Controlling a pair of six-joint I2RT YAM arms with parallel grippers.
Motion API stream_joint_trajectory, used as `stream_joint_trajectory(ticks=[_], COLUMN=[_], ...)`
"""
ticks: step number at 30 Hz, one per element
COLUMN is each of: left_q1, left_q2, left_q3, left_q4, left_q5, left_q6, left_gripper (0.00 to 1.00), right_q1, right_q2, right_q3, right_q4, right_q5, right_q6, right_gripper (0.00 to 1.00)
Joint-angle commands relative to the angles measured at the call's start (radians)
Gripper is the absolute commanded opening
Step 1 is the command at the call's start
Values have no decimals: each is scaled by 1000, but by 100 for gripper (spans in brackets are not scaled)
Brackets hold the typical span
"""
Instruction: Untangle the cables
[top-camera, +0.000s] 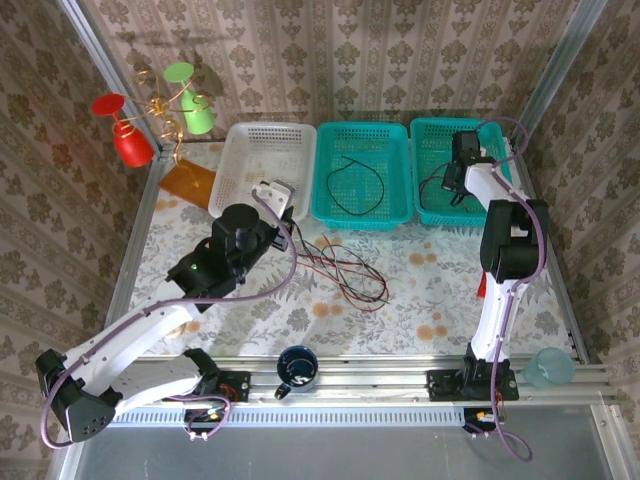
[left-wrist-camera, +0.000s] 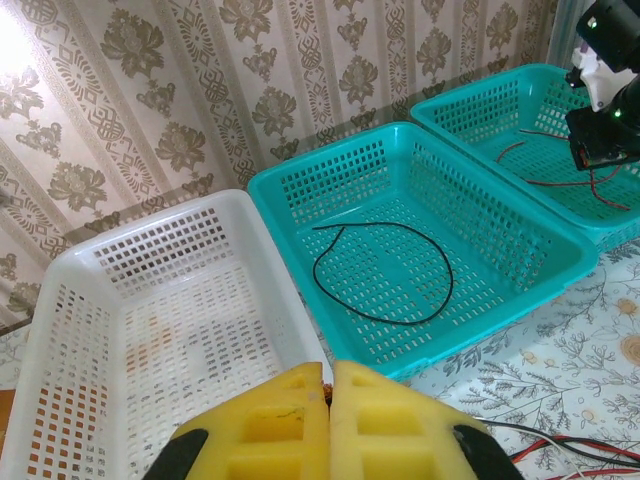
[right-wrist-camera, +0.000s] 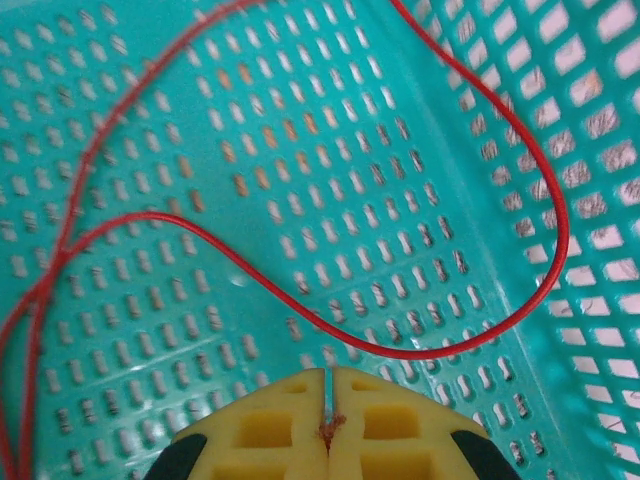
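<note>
I should keep my right gripper inside the teal basket next and open its fingers to let go of the frayed cable end, since the basket's bottom with the red curls is below it.
A loose tangle of thin black and red cables lies on the flowered table, with strands running up toward my left gripper. In the left wrist view the left gripper is shut, with a small coppery cable end pinched at the tip. Its strands trail off at the bottom right. A black cable lies looped in the middle teal basket. My right gripper hangs in the right teal basket. The right gripper is shut on a frayed end of the red cable, which curls over the basket floor.
A white basket stands left of the teal ones, just beyond my left gripper. A gold spiral stand with red and green cups is at the back left. An orange sheet, a blue mug and a clear cup are nearby.
</note>
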Motion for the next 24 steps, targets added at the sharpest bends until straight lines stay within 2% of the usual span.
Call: stream_joint_trajectory(ticks=[1,6,9,10,17,20,24], left_q1=[-10,-11,-12,-11,-9,-9,-6], left_q2=[-18,-11,-8,-6,49,66,93], left_q3=[-3,11,31,40,162,208,261], left_q4=[-14,-13,-16,-16,-73,-54,-26], left_q5=[-3,-1,-1,2,-39,-25,-12], left_q6=[-25,-29,-29,-25,21,40,44], left_gripper=[0,0,0,0,0,0,0], right_q1=[-6,-25,-37,-40,-48,-48,-48], right_q2=[44,98,78,56,-107,-196,-319], right_q3=[55,139,161,158,139,91,0], right_q4=[-112,-179,-197,-192,-188,-169,-135], right_q5=[-54,-101,-123,-129,-159,-189,-195], right_q6=[30,27,25,22,5,-3,-2], right_gripper=[0,2,26,37,90,100,100])
